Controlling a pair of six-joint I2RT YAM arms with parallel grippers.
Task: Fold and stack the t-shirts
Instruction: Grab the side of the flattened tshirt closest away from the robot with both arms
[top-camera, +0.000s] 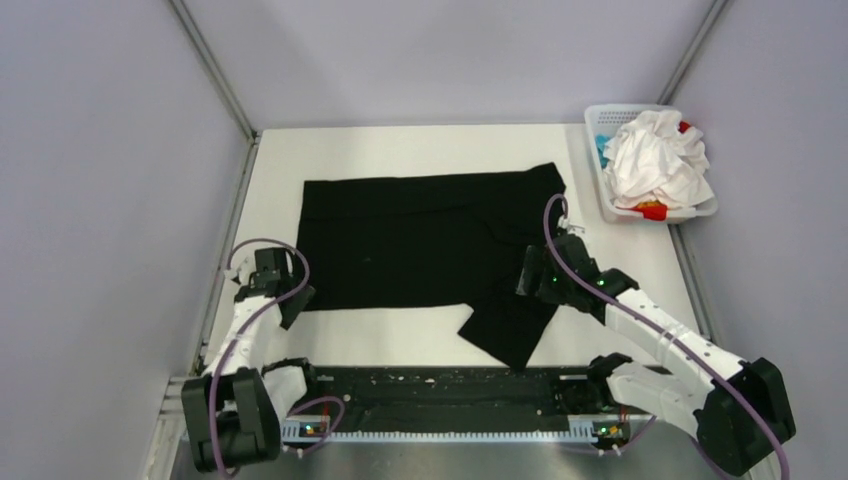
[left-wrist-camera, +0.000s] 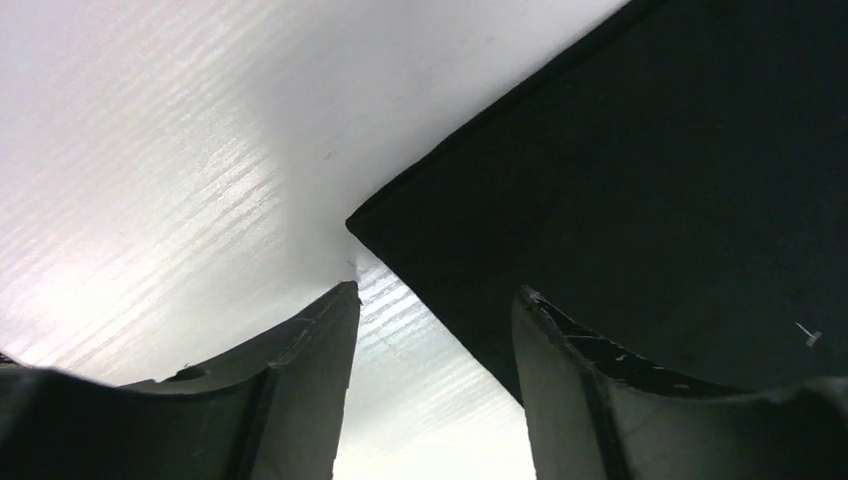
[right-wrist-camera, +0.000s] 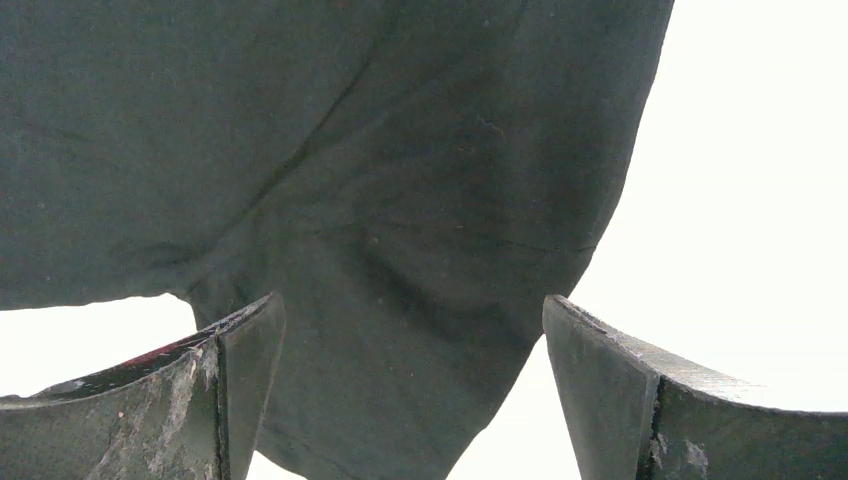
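Observation:
My right gripper is about to move back and down onto the sleeve's near corner (top-camera: 517, 364), because the sleeve still sticks out past the straight near edge of the shirt.
A large black t-shirt (top-camera: 420, 240) lies flat in the middle of the white table, one sleeve sticking out toward the near right. White t-shirts with bits of red and blue cloth (top-camera: 655, 160) are heaped in the basket at the far right. My left gripper (top-camera: 290, 300) is open just above the shirt's near left corner (left-wrist-camera: 355, 222), one finger over bare table, the other over the cloth. My right gripper (top-camera: 528, 272) is open over the sleeve (right-wrist-camera: 420, 300), empty.
A white lattice basket (top-camera: 606, 205) stands at the table's far right corner. A metal frame rail (top-camera: 230, 230) runs along the table's left edge. A pale ruler strip (top-camera: 440, 395) lies along the near edge between the arm bases.

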